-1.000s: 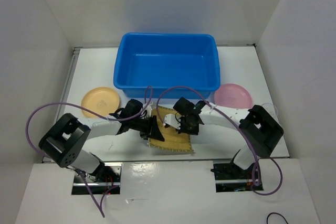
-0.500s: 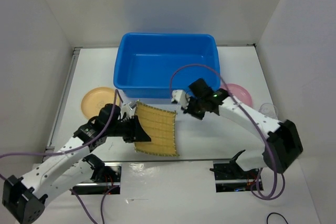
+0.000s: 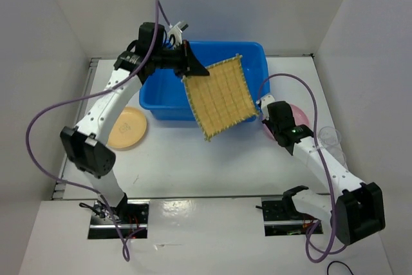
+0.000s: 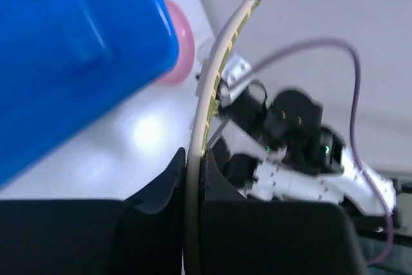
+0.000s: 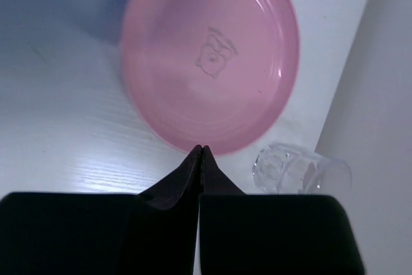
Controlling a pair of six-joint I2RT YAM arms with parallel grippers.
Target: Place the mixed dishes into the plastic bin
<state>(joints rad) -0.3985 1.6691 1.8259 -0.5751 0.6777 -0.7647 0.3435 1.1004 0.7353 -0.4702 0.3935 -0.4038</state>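
The robot should carry the mat [image 3: 222, 96] outward with its left gripper, because the mat hangs high over the bin's near side, then lower it toward the bin's bottom and let go.
My left gripper [image 3: 187, 62] is shut on one edge of the yellowish woven bamboo mat [image 3: 222, 96] and holds it high, hanging over the blue plastic bin [image 3: 161, 94]. In the left wrist view the mat [image 4: 212, 88] shows edge-on between the jaws. My right gripper [image 3: 269, 109] is shut and empty, above the near edge of the pink plate [image 3: 297, 115], which takes up the upper middle of the right wrist view [image 5: 212, 56]. A clear cup [image 5: 283, 167] lies beside that plate, by the right wall [image 3: 329, 136]. The tan plate [image 3: 129, 128] lies left of the bin.
White walls close in the table on the left, back and right. The bin's blue wall [image 4: 71, 49] fills the left of the left wrist view. Purple cables loop from both arms.
My left arm has lifted the mat from the table in front of the bin up over the bin. My right gripper has let go of the mat and moved right to the pink plate.
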